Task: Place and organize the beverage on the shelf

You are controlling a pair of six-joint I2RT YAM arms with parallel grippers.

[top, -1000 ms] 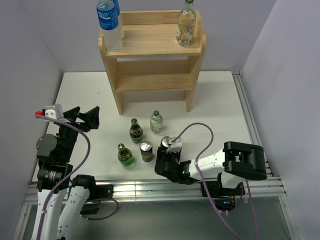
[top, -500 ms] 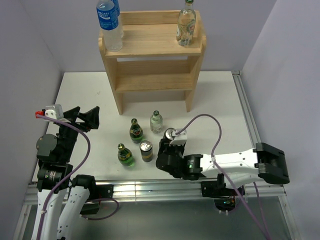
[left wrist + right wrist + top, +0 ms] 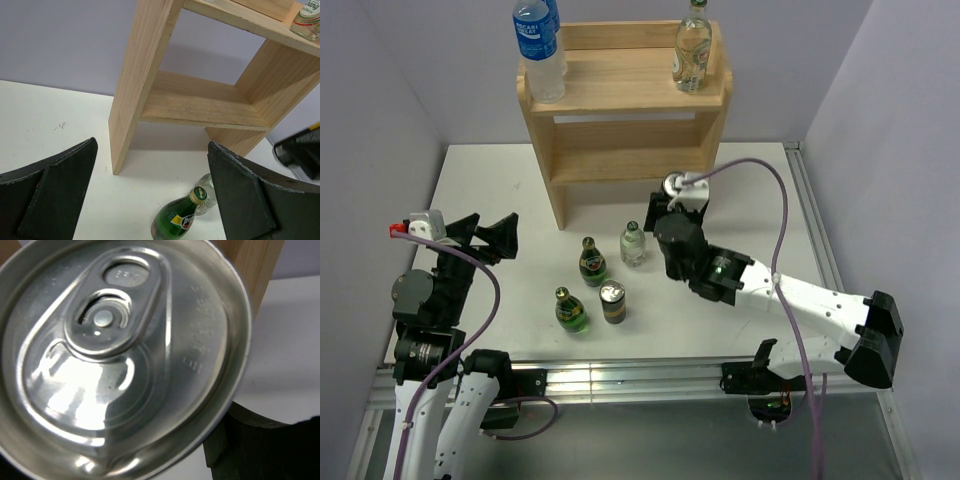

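Observation:
The robot's right gripper will carry the can outward onto the lower level's empty end (image 3: 682,158), under the clear glass bottle, and let go of the can there.
My right gripper (image 3: 677,203) is shut on a slim dark can (image 3: 673,184) and holds it up off the table, by the right leg of the wooden shelf (image 3: 620,85). The can's silver lid (image 3: 115,355) fills the right wrist view, with one dark finger (image 3: 270,450) beside it. On the table stand two green bottles (image 3: 591,262) (image 3: 571,310), a clear glass bottle (image 3: 633,243) and a second can (image 3: 612,302). Another clear glass bottle (image 3: 692,45) stands on the shelf top at the right. My left gripper (image 3: 480,232) is open and empty, left of the group.
A tall plastic water bottle (image 3: 540,50) with a blue label stands on the shelf top at the left. The left wrist view shows the shelf's lower tier (image 3: 195,100), a green bottle (image 3: 180,220) and the clear bottle (image 3: 207,192) behind it. Walls close in on both sides.
My right arm has lifted the can from the near middle of the table and carried it away from me, up to the shelf's right leg. The left arm has not moved.

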